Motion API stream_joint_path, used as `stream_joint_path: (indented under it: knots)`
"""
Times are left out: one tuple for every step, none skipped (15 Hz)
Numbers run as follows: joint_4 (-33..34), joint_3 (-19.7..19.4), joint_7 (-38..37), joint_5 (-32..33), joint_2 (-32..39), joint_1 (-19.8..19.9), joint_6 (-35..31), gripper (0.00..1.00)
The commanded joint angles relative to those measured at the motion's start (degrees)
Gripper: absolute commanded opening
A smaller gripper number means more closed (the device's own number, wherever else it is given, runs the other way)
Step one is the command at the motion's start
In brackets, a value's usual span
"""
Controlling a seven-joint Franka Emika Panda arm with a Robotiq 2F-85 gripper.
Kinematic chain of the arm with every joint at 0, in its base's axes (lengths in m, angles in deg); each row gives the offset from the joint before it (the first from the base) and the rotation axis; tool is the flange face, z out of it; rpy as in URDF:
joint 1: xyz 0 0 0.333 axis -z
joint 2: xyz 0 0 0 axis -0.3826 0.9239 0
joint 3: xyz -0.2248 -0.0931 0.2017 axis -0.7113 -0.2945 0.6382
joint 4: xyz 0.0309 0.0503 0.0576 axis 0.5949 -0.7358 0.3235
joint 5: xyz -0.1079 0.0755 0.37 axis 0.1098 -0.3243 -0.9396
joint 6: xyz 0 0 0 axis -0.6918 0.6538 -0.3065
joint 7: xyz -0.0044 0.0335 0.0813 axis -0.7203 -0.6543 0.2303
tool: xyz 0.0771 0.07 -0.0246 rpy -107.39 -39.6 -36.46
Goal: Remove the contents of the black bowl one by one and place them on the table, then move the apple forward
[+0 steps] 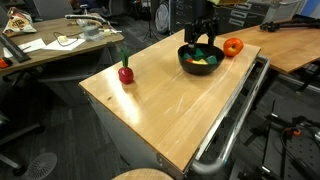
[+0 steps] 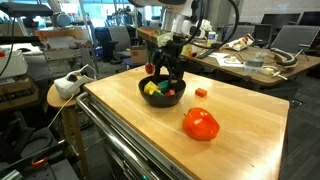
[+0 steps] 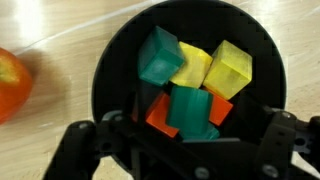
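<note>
My gripper moves down deeper into the black bowl next and closes on the middle teal block (image 1: 198, 53) (image 3: 190, 108), because its open fingers already stand on either side.
The black bowl (image 1: 186, 62) (image 2: 145, 97) (image 3: 110, 60) stands near the far end of the wooden table and holds several blocks. The wrist view shows three teal blocks (image 3: 158, 55) (image 3: 190, 112), two yellow blocks (image 3: 232, 68) and two orange blocks (image 3: 160, 115). My gripper (image 1: 203, 38) (image 2: 168, 68) (image 3: 200, 112) reaches down into the bowl. Its fingers are open on either side of the middle teal block and do not hold it. A round orange-red fruit (image 1: 232, 46) (image 3: 8, 85) lies on the table right beside the bowl. A red fruit with a green stem (image 1: 125, 73) stands apart from the bowl.
In an exterior view a large red fruit (image 2: 200, 124) lies toward the table's near edge and a small orange thing (image 2: 201, 92) lies beside the bowl. A metal rail (image 1: 235, 120) (image 2: 130, 145) runs along one table edge. Cluttered desks (image 1: 50, 40) (image 2: 250, 60) stand behind.
</note>
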Motion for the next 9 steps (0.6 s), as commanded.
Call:
stream_joint_path:
  knots:
    - [0.4, -0.1, -0.4, -1.8, 2.3, 0.1, -2.6, 1.00]
    - [0.3, -0.1, -0.7, -1.4, 2.7, 0.0, -3.2, 0.75]
    - [0.4, -0.1, -0.6, -1.3, 3.1, 0.0, -3.3, 0.73]
    - [0.4, -0.2, -0.7, -1.3, 3.4, 0.0, -3.6, 0.66]
    - [0.5, -0.1, -0.3, -1.7, 3.6, 0.2, -3.1, 0.56]
    - [0.3, -0.1, -0.3, -1.7, 3.3, 0.2, -3.0, 0.49]
    - [0.3, -0.1, -0.1, -1.8, 3.1, 0.2, -2.9, 0.42]
    - [0.4, 0.0, 0.0, -1.9, 2.7, 0.2, -2.4, 0.34]
    - [0.4, 0.0, 0.5, -2.2, 2.3, 0.3, -1.9, 0.27]
